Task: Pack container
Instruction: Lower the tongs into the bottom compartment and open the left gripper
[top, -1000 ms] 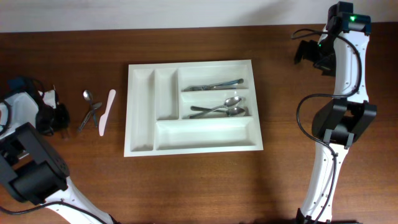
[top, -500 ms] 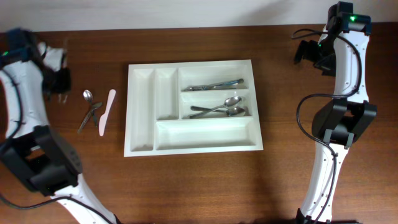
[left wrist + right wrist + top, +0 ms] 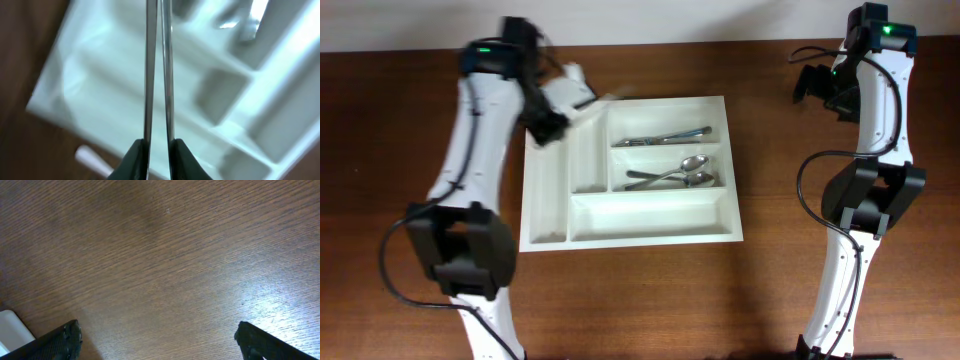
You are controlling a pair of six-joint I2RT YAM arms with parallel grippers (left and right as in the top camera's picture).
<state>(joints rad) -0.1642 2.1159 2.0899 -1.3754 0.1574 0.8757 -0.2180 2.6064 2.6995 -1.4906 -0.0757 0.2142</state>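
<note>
My left gripper will move back and down into the empty near slot [image 3: 655, 215] [image 3: 290, 105], then release the tongs, since the slot is below it and to its right in the overhead view.
The container [image 3: 630, 243], a big white cutlery tray, lies mid-table and fills the left wrist view [image 3: 100, 80]. Its upper right slot holds metal cutlery [image 3: 665, 135], and the slot below it holds spoons [image 3: 675, 175]. My left gripper [image 3: 570, 103] hovers, blurred, over the tray's top left corner. In the left wrist view this gripper [image 3: 159, 150] is shut on a thin metal utensil [image 3: 150, 75], seen as two narrow bars. My right gripper [image 3: 817, 85] hangs open at the far right, over bare wood [image 3: 162, 345].
A white rounded piece [image 3: 92, 159] lies on the wood just outside the tray in the left wrist view. The left arm [image 3: 470, 150] now covers the table left of the tray. A white corner [image 3: 10, 327] shows at the right wrist view's edge.
The left arm has swung from the far left edge up and across to the tray's top left corner, its gripper staying shut. The right arm has not moved.
</note>
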